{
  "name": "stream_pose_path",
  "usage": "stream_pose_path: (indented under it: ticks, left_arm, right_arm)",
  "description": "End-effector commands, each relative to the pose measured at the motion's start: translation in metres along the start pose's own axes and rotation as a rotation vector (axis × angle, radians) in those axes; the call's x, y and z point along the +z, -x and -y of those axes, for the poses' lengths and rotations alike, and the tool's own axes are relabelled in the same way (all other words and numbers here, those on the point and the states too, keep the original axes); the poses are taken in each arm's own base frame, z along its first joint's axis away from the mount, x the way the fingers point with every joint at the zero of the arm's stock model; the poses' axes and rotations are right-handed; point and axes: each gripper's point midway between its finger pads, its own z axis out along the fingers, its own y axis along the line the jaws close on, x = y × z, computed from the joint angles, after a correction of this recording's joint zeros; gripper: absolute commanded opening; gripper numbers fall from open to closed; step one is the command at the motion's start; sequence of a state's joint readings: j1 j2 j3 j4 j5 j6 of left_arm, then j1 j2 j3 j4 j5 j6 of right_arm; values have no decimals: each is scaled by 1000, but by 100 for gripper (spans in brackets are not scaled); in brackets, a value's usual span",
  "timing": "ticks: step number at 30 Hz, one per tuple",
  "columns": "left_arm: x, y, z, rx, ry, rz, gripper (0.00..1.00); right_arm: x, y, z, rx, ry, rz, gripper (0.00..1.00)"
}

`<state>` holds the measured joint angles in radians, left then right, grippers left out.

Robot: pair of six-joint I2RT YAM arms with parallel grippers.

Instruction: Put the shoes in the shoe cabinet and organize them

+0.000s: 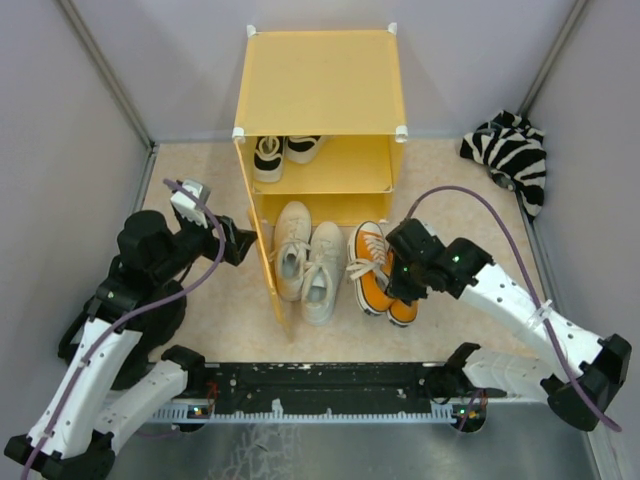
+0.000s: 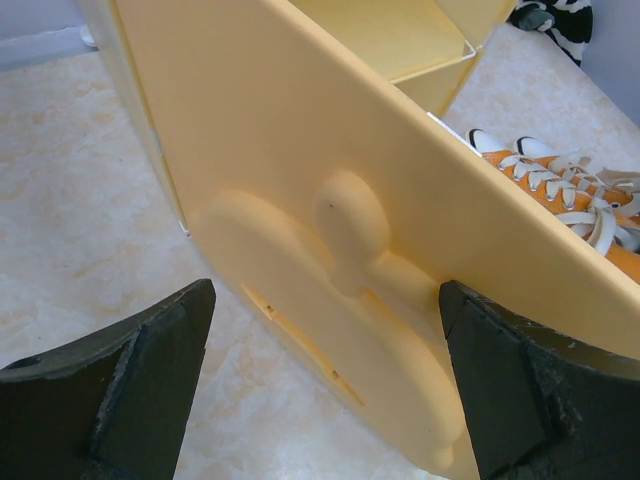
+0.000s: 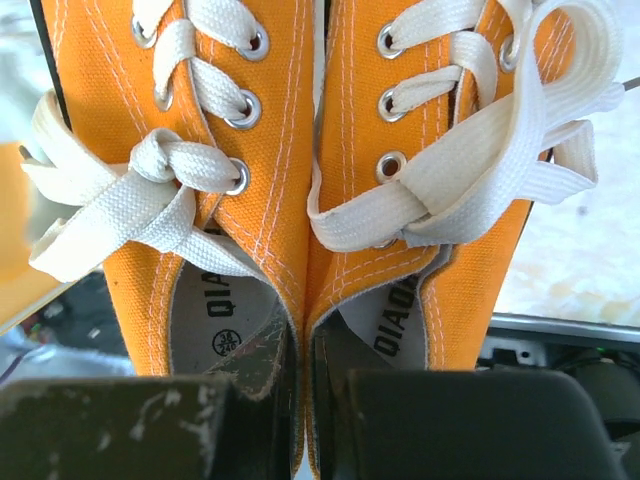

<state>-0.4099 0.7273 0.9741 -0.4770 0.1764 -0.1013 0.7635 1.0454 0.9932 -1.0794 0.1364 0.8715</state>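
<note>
The orange pair will go up and outward in my right gripper next, to the inner shelf's empty part (image 1: 347, 167). My right gripper will let go of it there, beside the black pair (image 1: 268, 155).
The yellow-orange shoe cabinet (image 1: 320, 80) stands at the back with its door (image 1: 268, 270) swung open toward me. A black pair (image 1: 268, 155) sits on the inner shelf at the left. The off-white pair (image 1: 305, 260) lies in front of the lower opening. To its right lies the orange pair (image 1: 372, 265). My right gripper (image 1: 400, 285) is shut on that pair (image 3: 270, 130), one finger inside each shoe, pinching the two touching inner walls together (image 3: 310, 350). My left gripper (image 2: 325, 295) is open just outside the door (image 2: 330, 230), whose embossed face lies between the fingers' line of view.
A zebra-striped fabric bundle (image 1: 512, 152) lies at the back right corner. Grey walls close in both sides and the back. The black rail (image 1: 320, 385) with both arm bases runs along the near edge. The open door separates my left arm from the shoes.
</note>
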Motion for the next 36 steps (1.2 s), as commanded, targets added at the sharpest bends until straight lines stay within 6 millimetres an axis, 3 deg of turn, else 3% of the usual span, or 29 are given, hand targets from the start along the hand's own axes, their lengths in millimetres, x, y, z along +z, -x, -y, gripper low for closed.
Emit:
stream_pose_path:
  ticks: [1,7,14,20,23,30,36]
  left_arm:
    - [-8,21,6,16,-14,50,99]
    - [-16,26,4,20,3,65,99]
    - [-29,30,3,23,27,84,99]
    - [-37,32,-2,39,55,88,99]
    - [-36,30,-3,44,60,83,99]
    - [-31,26,-4,47,59,69,99]
    - [-29,26,-7,49,73,58,99]
  right_arm:
    - [-53,22,-63,-101,302,29,0]
    - [-93,44,-119,-221,524,55,0]
    - [-110,93,-164,-302,598,202,0]
    - [-112,142,-179,-346,541,384,0]
    - [-100,169,-179,-333,490,446,0]
    - [-77,252,-179,-252,504,595,0]
    - [-80,301,-189,-219,524,734,0]
